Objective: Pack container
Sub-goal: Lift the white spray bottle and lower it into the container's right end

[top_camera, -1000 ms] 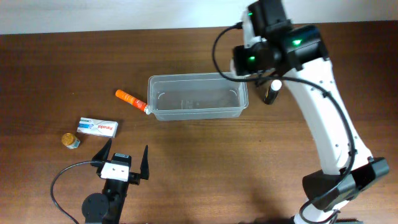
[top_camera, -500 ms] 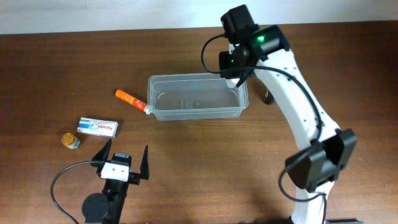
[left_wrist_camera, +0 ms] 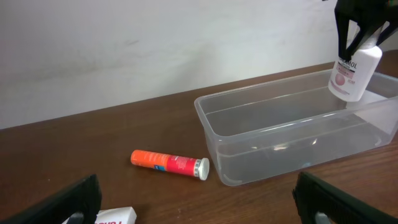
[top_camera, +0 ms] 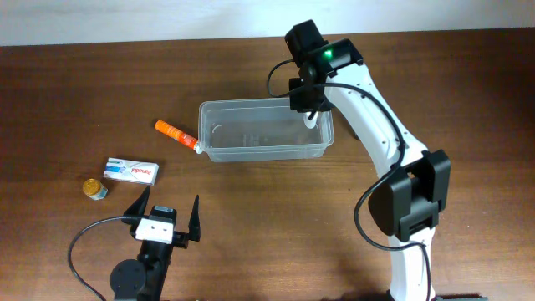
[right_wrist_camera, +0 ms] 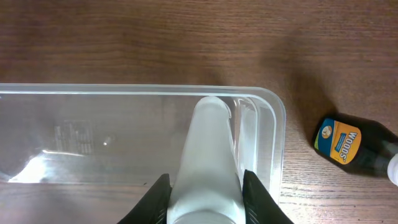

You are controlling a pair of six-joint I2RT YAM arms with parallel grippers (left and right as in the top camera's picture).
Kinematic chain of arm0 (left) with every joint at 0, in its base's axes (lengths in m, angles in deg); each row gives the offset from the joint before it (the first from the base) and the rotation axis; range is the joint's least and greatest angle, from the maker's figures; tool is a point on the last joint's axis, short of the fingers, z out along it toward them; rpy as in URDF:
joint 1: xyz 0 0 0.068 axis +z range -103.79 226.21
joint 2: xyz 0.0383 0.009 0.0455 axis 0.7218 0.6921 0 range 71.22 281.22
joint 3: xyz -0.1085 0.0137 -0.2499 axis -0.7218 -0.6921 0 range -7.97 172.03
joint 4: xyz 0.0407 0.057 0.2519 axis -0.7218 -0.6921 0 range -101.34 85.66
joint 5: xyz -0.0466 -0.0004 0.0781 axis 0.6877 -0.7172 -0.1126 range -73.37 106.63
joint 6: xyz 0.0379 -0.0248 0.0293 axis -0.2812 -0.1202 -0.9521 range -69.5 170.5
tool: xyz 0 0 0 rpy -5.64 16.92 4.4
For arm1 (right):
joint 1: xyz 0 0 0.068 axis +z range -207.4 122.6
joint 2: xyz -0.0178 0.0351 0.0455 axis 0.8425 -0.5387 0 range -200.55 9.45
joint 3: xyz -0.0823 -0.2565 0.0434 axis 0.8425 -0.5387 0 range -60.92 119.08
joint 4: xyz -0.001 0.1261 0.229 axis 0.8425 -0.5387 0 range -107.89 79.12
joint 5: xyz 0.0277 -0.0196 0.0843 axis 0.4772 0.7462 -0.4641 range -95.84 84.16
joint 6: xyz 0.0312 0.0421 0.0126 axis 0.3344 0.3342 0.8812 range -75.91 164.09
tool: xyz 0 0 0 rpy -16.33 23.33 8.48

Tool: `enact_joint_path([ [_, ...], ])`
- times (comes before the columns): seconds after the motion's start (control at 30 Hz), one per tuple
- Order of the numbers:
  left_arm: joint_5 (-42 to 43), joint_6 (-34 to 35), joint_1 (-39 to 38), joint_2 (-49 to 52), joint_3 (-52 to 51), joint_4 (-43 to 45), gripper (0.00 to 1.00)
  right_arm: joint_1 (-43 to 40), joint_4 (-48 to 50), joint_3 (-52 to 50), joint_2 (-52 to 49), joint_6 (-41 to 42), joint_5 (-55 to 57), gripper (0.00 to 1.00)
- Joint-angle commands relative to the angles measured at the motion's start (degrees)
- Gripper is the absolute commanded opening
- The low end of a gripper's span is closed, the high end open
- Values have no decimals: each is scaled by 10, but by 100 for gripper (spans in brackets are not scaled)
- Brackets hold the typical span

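I will lower my right gripper toward the container's bottom next and let go of the white bottle (top_camera: 311,120). The white bottle hangs inside the container's rim, at the container's end nearest the dark bottle.
The clear plastic container (top_camera: 219,107) lies mid-table and is empty; it also shows in the left wrist view (left_wrist_camera: 211,121) and the right wrist view (right_wrist_camera: 112,91). My right gripper (top_camera: 308,102) is shut on a white bottle (top_camera: 311,120) with a pink label (left_wrist_camera: 352,73). It holds the bottle upright above the container's right end, inside the rim line (right_wrist_camera: 205,143). My left gripper (top_camera: 165,211) is open and empty near the table's front left, apart from everything.
An orange tube (top_camera: 174,133) lies against the container's left end. A white box (top_camera: 131,171) and a small yellow-capped jar (top_camera: 94,189) lie further left. A dark bottle with a Woods label (right_wrist_camera: 348,146) stands on the table right of the container.
My right gripper has moved left, from beside the container's right end to over that end, with the white bottle in it. The left arm has not moved.
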Motion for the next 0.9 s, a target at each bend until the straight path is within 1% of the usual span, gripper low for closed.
enact_joint_path([
  [0.0,-2,1,2,-4,-4,0,99,1,5,11,-16,11,17,22],
  [0.87,-2,1,2,-4,-4,0,99,1,13,11,-54,19,21,22],
])
